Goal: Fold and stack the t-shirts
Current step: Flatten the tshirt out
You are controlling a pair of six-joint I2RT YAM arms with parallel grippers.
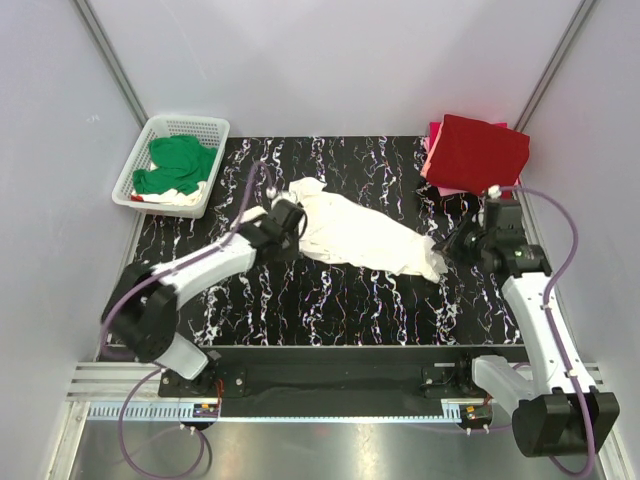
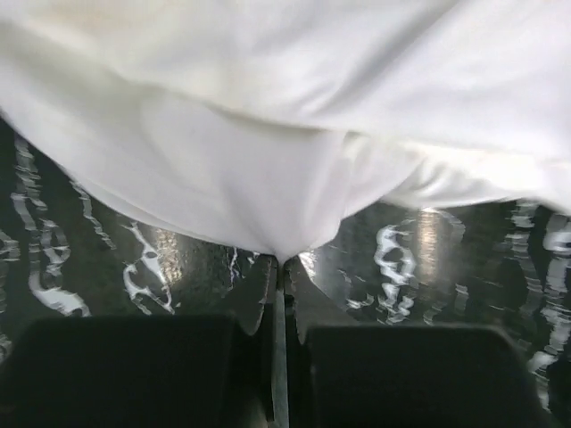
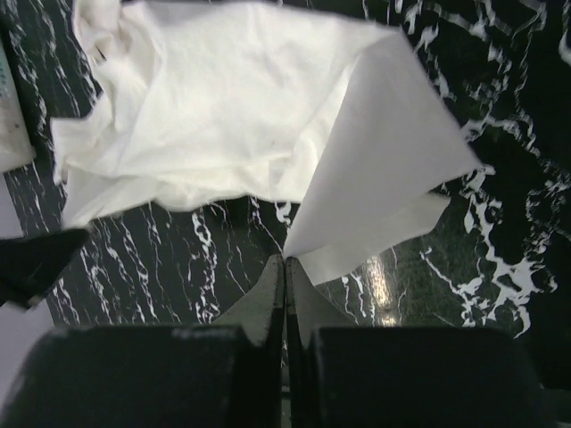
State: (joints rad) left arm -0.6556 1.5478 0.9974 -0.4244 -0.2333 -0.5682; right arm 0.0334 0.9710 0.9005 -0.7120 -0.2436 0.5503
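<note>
My left gripper should next lift its end of the crumpled shirt, then swing it outward and release it high above the tabletop [image 1: 231, 208].
A white t-shirt [image 1: 355, 232] lies crumpled and stretched across the middle of the black marbled table [image 1: 330, 300]. My left gripper [image 1: 292, 218] is shut on its left end; in the left wrist view the cloth [image 2: 268, 152] funnels down into the closed tips [image 2: 283, 264]. My right gripper [image 1: 448, 247] is shut on the shirt's right corner, and the right wrist view shows a white fold [image 3: 375, 187] pinched at the tips [image 3: 285, 259]. A folded red t-shirt [image 1: 478, 152] rests on a pink one [image 1: 433, 140] at the back right. A green t-shirt [image 1: 178, 166] lies in the basket.
A white lattice basket [image 1: 172, 127] stands at the back left with the green shirt and some white cloth in it. Grey walls close in on both sides and the back. A metal rail [image 1: 330, 395] runs along the near edge by the arm bases.
</note>
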